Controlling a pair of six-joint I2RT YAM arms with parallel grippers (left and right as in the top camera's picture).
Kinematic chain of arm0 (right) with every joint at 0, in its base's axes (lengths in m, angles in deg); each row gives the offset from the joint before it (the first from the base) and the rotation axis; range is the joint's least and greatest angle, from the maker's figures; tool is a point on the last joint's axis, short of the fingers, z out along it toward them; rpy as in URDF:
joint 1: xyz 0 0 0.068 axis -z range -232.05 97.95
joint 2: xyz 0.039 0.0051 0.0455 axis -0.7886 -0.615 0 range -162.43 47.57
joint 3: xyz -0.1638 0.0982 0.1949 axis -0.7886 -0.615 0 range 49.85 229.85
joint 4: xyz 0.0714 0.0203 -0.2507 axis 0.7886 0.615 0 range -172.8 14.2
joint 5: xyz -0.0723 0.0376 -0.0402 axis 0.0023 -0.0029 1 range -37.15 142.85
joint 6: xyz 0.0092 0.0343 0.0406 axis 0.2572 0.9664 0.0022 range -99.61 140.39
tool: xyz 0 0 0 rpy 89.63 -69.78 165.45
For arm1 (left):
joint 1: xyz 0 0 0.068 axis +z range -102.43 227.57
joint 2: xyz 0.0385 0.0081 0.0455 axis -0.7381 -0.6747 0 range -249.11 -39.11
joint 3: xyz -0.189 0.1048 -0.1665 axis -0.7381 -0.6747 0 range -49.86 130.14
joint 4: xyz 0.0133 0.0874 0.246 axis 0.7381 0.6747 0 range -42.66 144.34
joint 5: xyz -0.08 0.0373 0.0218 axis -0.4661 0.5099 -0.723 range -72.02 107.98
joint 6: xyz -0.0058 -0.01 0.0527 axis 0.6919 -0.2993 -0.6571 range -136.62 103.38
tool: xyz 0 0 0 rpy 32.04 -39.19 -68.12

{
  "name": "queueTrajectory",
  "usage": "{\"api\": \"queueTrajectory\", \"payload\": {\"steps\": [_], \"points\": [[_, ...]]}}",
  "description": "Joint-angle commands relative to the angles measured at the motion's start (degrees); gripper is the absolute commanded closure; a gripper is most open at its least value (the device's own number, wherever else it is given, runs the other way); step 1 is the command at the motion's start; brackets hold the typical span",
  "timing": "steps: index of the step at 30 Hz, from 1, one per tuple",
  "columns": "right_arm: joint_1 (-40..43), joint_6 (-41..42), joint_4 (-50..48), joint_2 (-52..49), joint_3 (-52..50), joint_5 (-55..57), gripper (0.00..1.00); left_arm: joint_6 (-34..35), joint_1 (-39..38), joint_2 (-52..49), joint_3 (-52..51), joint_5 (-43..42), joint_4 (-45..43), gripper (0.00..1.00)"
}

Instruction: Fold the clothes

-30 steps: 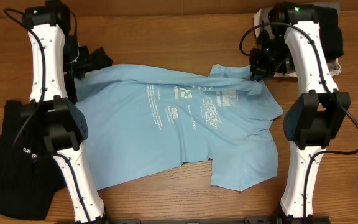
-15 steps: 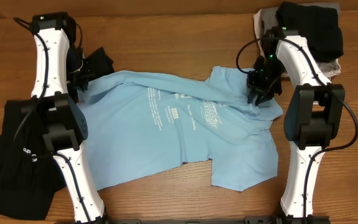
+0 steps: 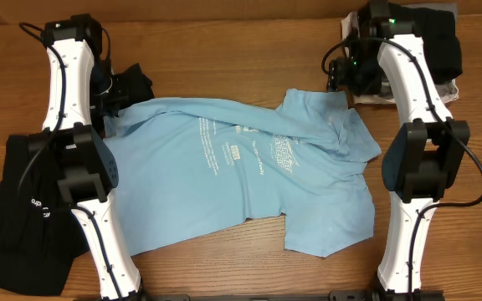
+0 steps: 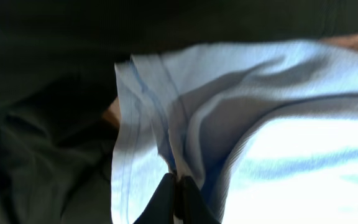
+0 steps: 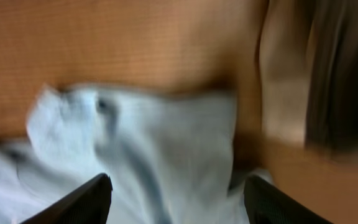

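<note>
My right gripper should go down next and close on the sleeve's far corner [image 3: 341,98] [image 5: 221,107] nearest the dark pile, because my left gripper is already pinching the shirt's opposite far corner.
The light blue T-shirt [image 3: 249,180] with white lettering lies spread and rumpled across the middle of the table. My left gripper [image 3: 115,110] is at its far left corner, shut on a fold of the blue cloth [image 4: 278,155]; the fingertips [image 4: 178,186] pinch the fabric. My right gripper [image 3: 339,84] hovers over the shirt's far right sleeve [image 5: 160,143], open, with nothing between its fingers [image 5: 92,199]. The black top [image 3: 23,209] with a small white logo lies bunched at the left edge, under the left arm.
A pile of dark garments [image 3: 438,42] on a light cloth sits at the back right corner, close behind the right wrist. Bare wood [image 3: 224,50] shows along the far edge and the front [image 3: 224,259]. Both arm bases stand at the near edge.
The right gripper has opened, let go of the blue sleeve and moved back toward the far edge. The sleeve now lies rumpled and folded over. The left gripper stays shut on its corner.
</note>
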Motion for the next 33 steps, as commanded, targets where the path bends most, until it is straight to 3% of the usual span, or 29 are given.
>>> {"api": "queueTrajectory", "payload": {"steps": [1, 20, 33], "points": [[-0.37, -1.64, -4.42, 2.05, -1.97, 2.23, 0.29, -1.09, -0.2, 1.4, -0.31, 0.57, -1.16, 0.96], [0.48, -1.99, -24.24, 2.05, -18.1, 1.95, 0.45, -0.63, -0.5, 1.4, -0.31, 0.55, -4.46, 0.96], [1.6, -0.11, -30.12, 2.01, -19.26, 2.05, 0.5, -0.63, -0.52, 1.38, -0.31, 0.15, -5.09, 0.96]]}}
